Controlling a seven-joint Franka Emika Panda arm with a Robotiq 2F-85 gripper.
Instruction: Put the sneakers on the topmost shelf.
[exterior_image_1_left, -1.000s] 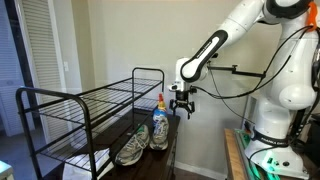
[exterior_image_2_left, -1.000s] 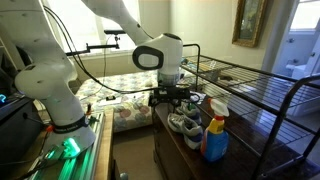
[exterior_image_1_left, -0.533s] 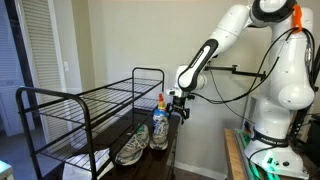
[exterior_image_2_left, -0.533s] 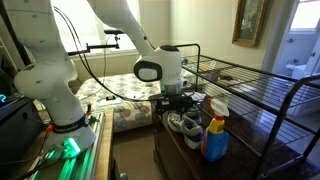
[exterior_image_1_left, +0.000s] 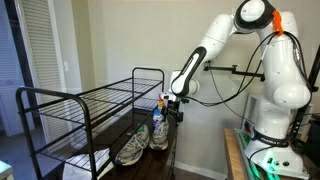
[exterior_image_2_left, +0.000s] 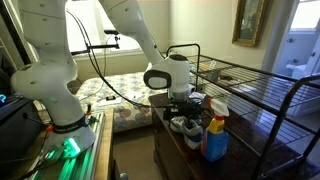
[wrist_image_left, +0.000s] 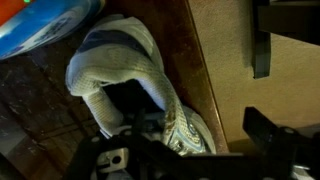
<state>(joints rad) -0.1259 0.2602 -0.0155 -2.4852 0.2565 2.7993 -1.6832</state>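
The gripper moves down onto the sneaker's collar rim by the table's edge next. The dark sneaker opening beside the sneaker's collar rim (wrist_image_left: 178, 116) leaves room for a finger.
The sneakers (exterior_image_1_left: 142, 143) lie side by side on a dark wooden table beside the black wire rack, next to a blue-labelled bottle. They also show in an exterior view (exterior_image_2_left: 186, 124). My gripper (exterior_image_1_left: 173, 110) hangs open and empty just above the sneaker nearest the table's edge, fingers pointing down; it also shows in an exterior view (exterior_image_2_left: 190, 104). In the wrist view a grey-and-white sneaker (wrist_image_left: 118, 66) fills the middle, with the gripper (wrist_image_left: 198, 138) dark at the bottom. The topmost shelf (exterior_image_1_left: 95, 97) holds nothing and also shows in an exterior view (exterior_image_2_left: 268, 88).
The bottle (exterior_image_1_left: 158, 116) stands right beside the gripper and the sneakers; it also shows in an exterior view (exterior_image_2_left: 215, 130). The table's edge (exterior_image_1_left: 172, 152) is below the gripper. The rack's end frame (exterior_image_1_left: 148, 75) rises close behind. A bed (exterior_image_2_left: 118, 92) lies beyond.
The gripper has moved down and towards the rack, closer to the sneakers and the bottle. The sneakers and the bottle have not moved.
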